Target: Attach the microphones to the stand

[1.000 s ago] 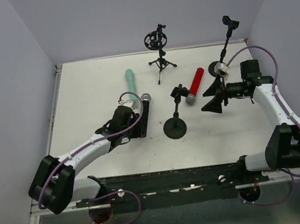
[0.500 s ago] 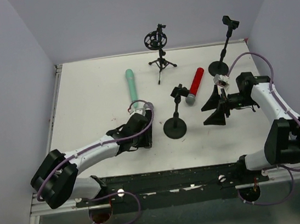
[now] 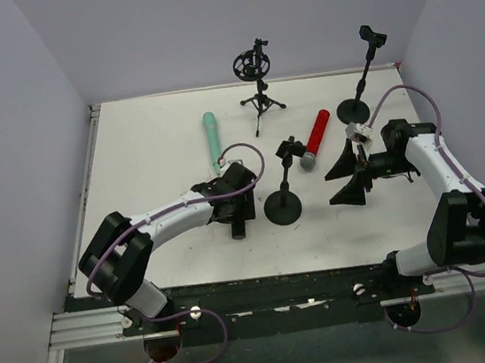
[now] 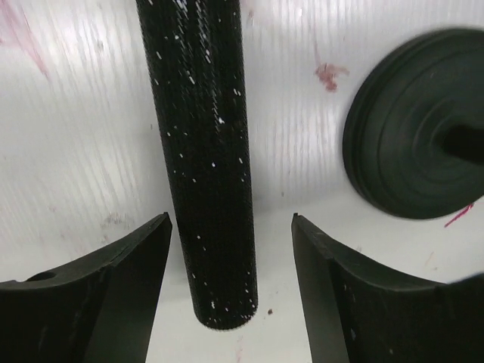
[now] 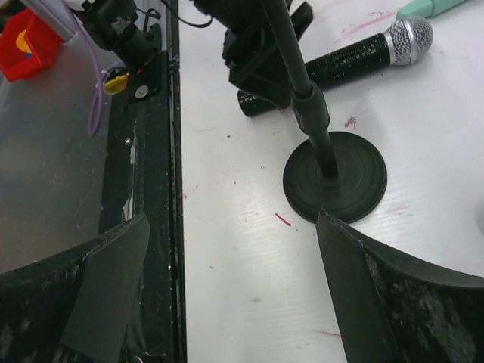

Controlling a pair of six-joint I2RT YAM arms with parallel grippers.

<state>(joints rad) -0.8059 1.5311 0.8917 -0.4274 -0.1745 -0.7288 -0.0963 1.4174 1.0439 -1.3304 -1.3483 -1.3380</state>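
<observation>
I should lower my left gripper next and close it around the microphone's handle near its tail end (image 3: 238,224) (image 4: 215,238), since that part of the handle lies just below my left gripper, between its open fingers.
The black microphone (image 4: 204,151) lies flat on the white table, its tail end (image 3: 238,232) toward the near edge. My left gripper (image 4: 231,219) is open and straddles the handle with a gap on each side. Its silver mesh head (image 5: 408,36) shows in the right wrist view. The round-based stand (image 3: 282,206) rises just right of it, its clip (image 3: 289,148) empty. Farther back lie the red microphone (image 3: 316,139) and the teal microphone (image 3: 212,136). My right gripper (image 3: 342,177) stands wide open, right of that stand, holding nothing.
A tripod stand with a ring mount (image 3: 254,64) stands at the back centre. A tall stand with a clip (image 3: 373,37) stands at the back right on a round base (image 3: 354,111). The table's black front rail (image 5: 155,189) lies under my right gripper's (image 5: 233,218) left finger.
My left gripper drew the black microphone toward the near edge beside the stand's base, then opened and let it go. The right gripper dropped slightly nearer, then stayed still.
</observation>
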